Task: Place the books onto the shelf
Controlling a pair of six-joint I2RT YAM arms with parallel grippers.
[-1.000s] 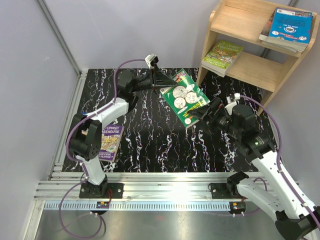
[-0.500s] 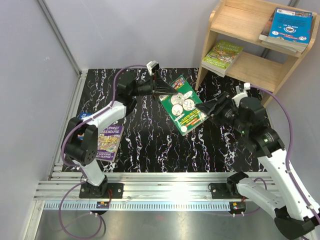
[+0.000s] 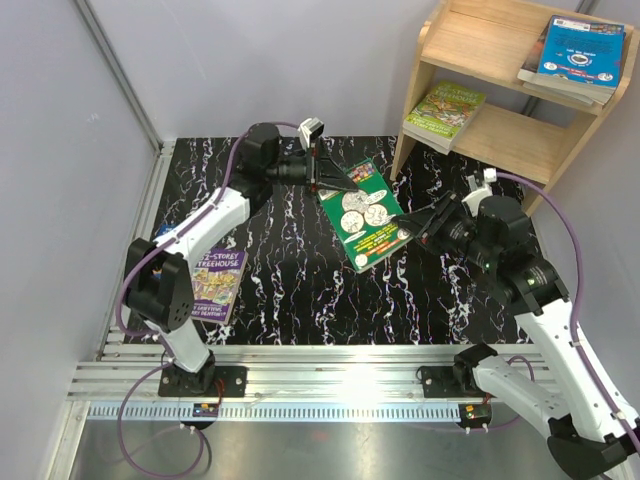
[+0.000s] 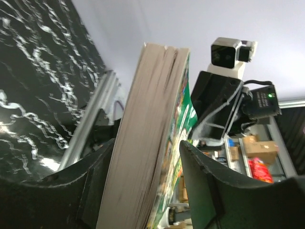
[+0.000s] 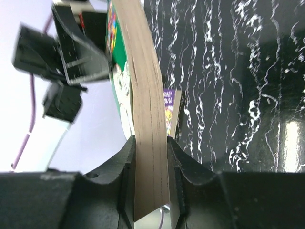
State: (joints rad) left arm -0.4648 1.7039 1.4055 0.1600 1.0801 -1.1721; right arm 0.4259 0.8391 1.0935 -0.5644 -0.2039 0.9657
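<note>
The shelf's lower level is outward of my gripper, so my right gripper should next move outward and let go of the held book on top of the green book on the lower level (image 3: 446, 108).
A green book (image 3: 362, 212) hangs above the black marbled table, held from both ends. My left gripper (image 3: 330, 178) is shut on its far left corner; in the left wrist view the page block (image 4: 152, 143) stands between the fingers of that gripper (image 4: 147, 145). My right gripper (image 3: 405, 232) is shut on the book's right edge, and both its pads press the pages (image 5: 145, 119) in the right wrist view. A purple Treehouse book (image 3: 212, 283) lies flat at the table's left. The wooden shelf (image 3: 520, 140) stands at the back right, with a green book (image 3: 447, 108) on its lower tier and a blue book (image 3: 582, 50) on top.
Grey walls close the table on the left and at the back. An aluminium rail (image 3: 330, 362) runs along the near edge by the arm bases. The shelf's side panel (image 3: 412, 110) stands just right of the held book.
My right gripper has closed from wide open onto the green book's right edge. The book has shifted slightly left and the left arm has stretched further over the table.
</note>
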